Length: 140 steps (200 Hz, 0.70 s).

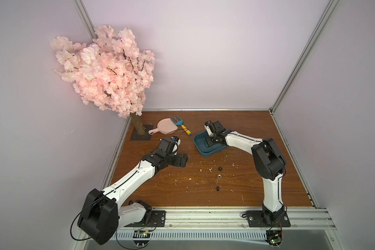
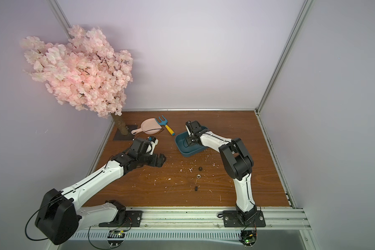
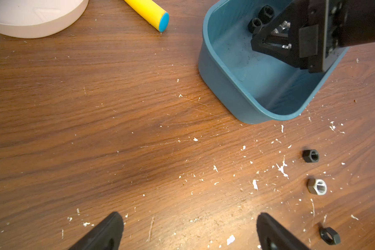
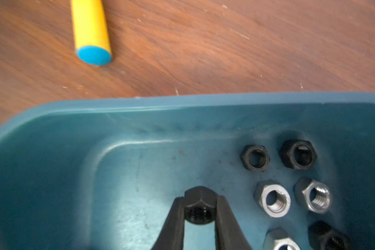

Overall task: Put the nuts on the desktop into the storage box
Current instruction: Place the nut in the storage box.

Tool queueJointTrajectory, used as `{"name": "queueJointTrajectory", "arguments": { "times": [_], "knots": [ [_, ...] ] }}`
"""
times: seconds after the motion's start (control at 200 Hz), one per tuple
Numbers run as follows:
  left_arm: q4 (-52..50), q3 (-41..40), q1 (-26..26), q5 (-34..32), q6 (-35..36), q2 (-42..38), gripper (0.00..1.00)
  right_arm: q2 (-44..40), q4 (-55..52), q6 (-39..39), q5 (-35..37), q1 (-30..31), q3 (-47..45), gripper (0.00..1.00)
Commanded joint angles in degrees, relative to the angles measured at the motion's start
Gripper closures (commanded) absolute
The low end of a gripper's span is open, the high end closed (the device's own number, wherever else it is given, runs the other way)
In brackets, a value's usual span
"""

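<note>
The robot's right gripper needs to lower the black nut it is holding toward the bottom of the box next, beside the small black nut [image 4: 215,170], and let it go, because that spot is bare.
Three nuts lie in a row on the desktop [image 1: 160,190]: a black nut [image 1: 220,168] [image 3: 310,155], a silver nut [image 1: 218,176] [image 3: 317,186] and a second black nut [image 1: 218,188] [image 3: 330,236]. The teal storage box [image 1: 200,151] [image 4: 182,104] stands behind them. My right gripper [image 4: 200,201] [image 1: 209,144] reaches down into the box, shut on a black nut [image 4: 200,207] just above the floor. Several black and silver nuts [image 4: 272,201] lie in the box beside it. My left gripper [image 3: 189,218] [image 1: 183,161] hovers open and empty over bare wood, left of the box.
A pink dustpan [image 1: 165,127] and a blue rake with a yellow handle [image 1: 183,126] lie behind the left gripper. A pink blossom tree [image 1: 104,71] stands in the back left corner. Aluminium rails [image 1: 204,213] edge the board. White flecks dot the wood.
</note>
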Motion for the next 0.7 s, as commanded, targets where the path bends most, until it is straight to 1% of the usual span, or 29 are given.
{"name": "queueJointTrajectory", "arguments": {
  "times": [0.0, 0.255, 0.44, 0.696],
  "knots": [
    [-1.0, -0.6, 0.6, -0.5, 0.0, -0.6, 0.01, 0.1, -0.9, 1.2, 1.4, -0.5, 2.2, 0.94],
    [-1.1, -0.6, 0.5, -0.6, 0.0, -0.3, 0.01, 3.2, -1.2, 1.2, 2.3, -0.9, 4.4, 0.91],
    [-1.1, -0.6, 0.5, -0.7, 0.0, -0.3, 0.01, 4.5, -1.3, 0.9, 2.5, -0.9, 5.5, 0.83],
    [-1.1, -0.7, 0.5, -0.6, 0.1, -0.2, 0.01, 4.6, 0.5, -0.2, 2.6, -0.9, 5.3, 0.78]
  ]
}}
